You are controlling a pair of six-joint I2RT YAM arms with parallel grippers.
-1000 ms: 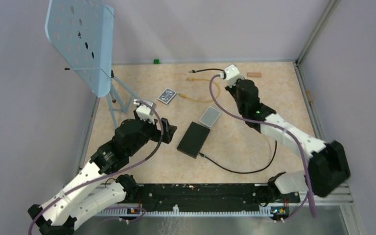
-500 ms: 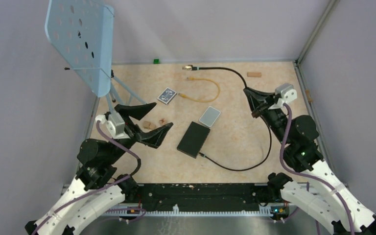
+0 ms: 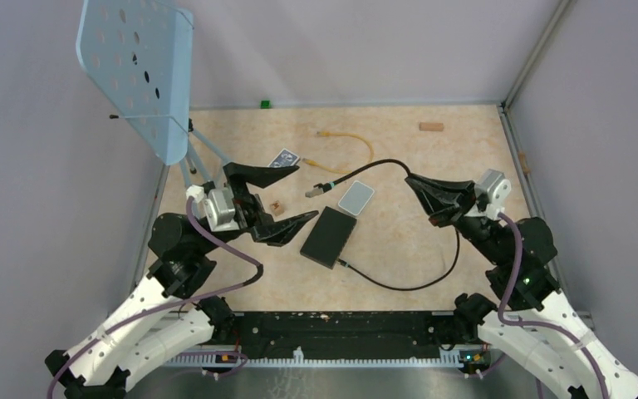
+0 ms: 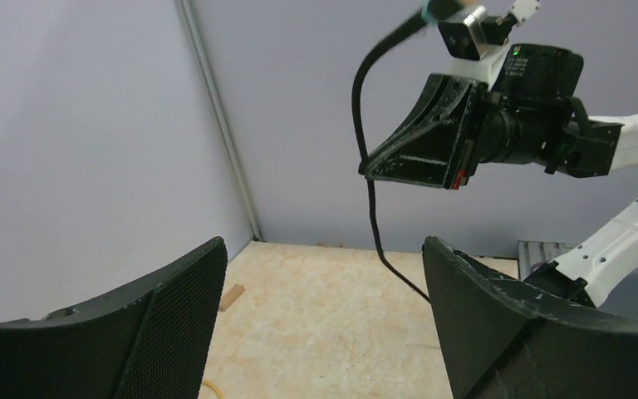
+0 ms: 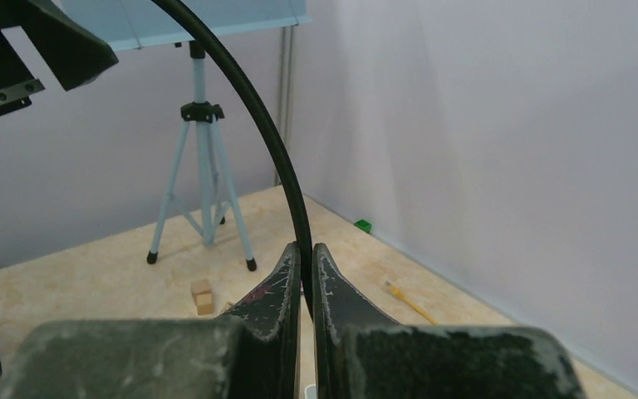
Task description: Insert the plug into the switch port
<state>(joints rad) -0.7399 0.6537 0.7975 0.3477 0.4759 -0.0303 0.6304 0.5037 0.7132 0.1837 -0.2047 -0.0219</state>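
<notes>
My left gripper rises next until its open fingers stand around the cable's free plug (image 3: 315, 191) (image 4: 463, 11), then closes them, because the plug hangs higher than those fingers.
The flat black box (image 3: 328, 235) lies mid-table, and a black cable (image 3: 399, 285) runs from its near edge. I cannot make out the switch port itself. My right gripper (image 3: 409, 178) is shut on that cable (image 5: 259, 112) partway along, lifted off the table. The cable arcs left to its free plug (image 3: 319, 188), which hangs in the air above the far end of the box. My left gripper (image 3: 306, 193) is open and empty, raised, its tips below the plug, not yet around it. From the left wrist I see the right gripper (image 4: 371, 172) and the cable (image 4: 364, 125) past my open fingers.
A pale grey-blue card (image 3: 355, 198) lies just beyond the box. A playing card (image 3: 284, 160), a yellow cable (image 3: 347, 140), small wooden blocks (image 3: 276, 204), a wooden piece (image 3: 432, 127) and a green block (image 3: 264, 104) lie farther back. A blue stand on a tripod (image 3: 137, 75) is at the far left.
My right gripper has pulled back from the far side, carrying the cable so the plug came from the back edge to above the box. My left gripper has risen, still open.
</notes>
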